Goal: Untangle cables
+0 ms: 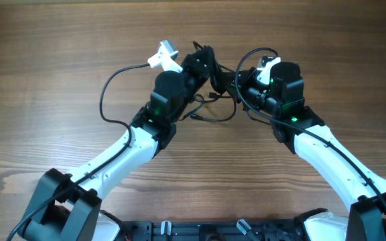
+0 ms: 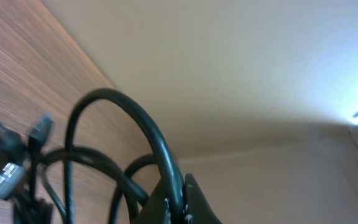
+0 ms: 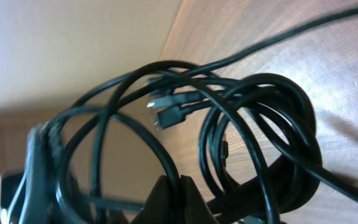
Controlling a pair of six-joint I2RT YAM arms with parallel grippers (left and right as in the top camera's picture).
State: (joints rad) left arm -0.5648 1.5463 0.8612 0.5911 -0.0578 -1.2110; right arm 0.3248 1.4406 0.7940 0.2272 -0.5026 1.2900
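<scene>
The plug ends hang to the left of my right gripper in the overhead view. I will next pull it back toward them and let go of the loop, while my left gripper holds on.
The cables (image 1: 214,75) are a knotted black bundle held between my two grippers above the wooden table, with thin strands hanging down to the table (image 1: 214,115). My left gripper (image 1: 203,65) is shut on one black cable; in the left wrist view its jaws (image 2: 178,208) pinch a cable (image 2: 143,124) that arches up, with two plug ends (image 2: 8,177) to the left. My right gripper (image 1: 238,84) is shut on another strand; in the right wrist view its jaws (image 3: 174,193) clamp a loop, next to a coil (image 3: 266,137) and small plugs (image 3: 169,116).
A thin black wire (image 1: 106,100) from the left arm loops out over the wooden table (image 1: 45,73) to the left. Both arms reach in from the front edge and meet near the table's middle back.
</scene>
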